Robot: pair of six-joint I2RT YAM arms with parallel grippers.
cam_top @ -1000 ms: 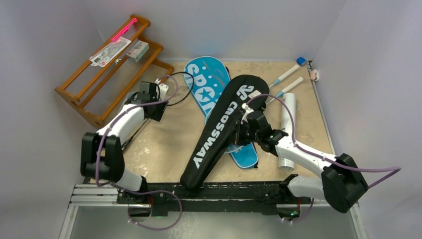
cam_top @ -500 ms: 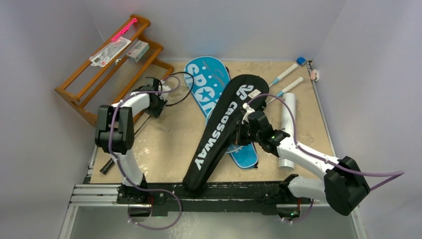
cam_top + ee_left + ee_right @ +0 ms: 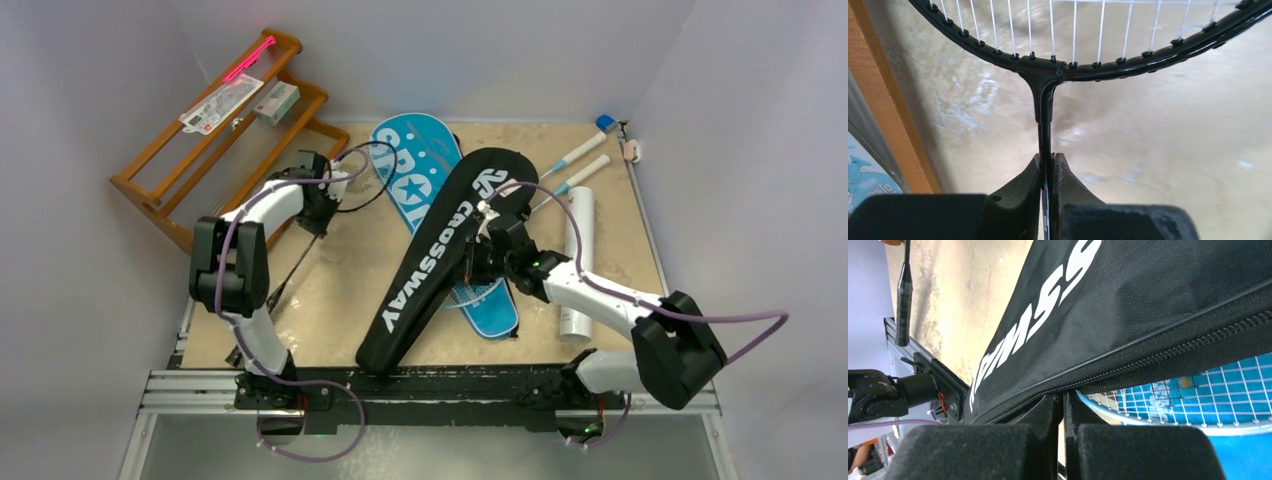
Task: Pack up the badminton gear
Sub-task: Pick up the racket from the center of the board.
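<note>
My left gripper will next move up and to the right in the top view, over the black cover (image 3: 440,250), to let go of the racket, because my right gripper is there.
My left gripper (image 3: 322,192) (image 3: 1047,159) is shut on the thin shaft of the black racket (image 3: 1044,82), just below its strung head (image 3: 366,172). The racket's handle (image 3: 243,345) points toward the near left. The black "CROSSWAY" cover (image 3: 440,250) (image 3: 1158,295) lies diagonally over the blue "SPORT" cover (image 3: 415,160). My right gripper (image 3: 478,260) (image 3: 1063,399) is shut on the black cover's zippered edge. A light-blue racket (image 3: 1198,400) shows under that edge. The white tube (image 3: 577,262) lies to the right, with two light-blue racket handles (image 3: 578,160) behind it.
The wooden rack (image 3: 150,180), carrying small packaged items and a pink stick, stands at the back left, close to my left arm. A small pink and white object (image 3: 632,150) sits in the back right corner. Walls close in on three sides.
My left gripper has closed on the black racket's shaft, and the racket's handle has swung right. My right gripper has drawn the black cover's edge slightly left.
</note>
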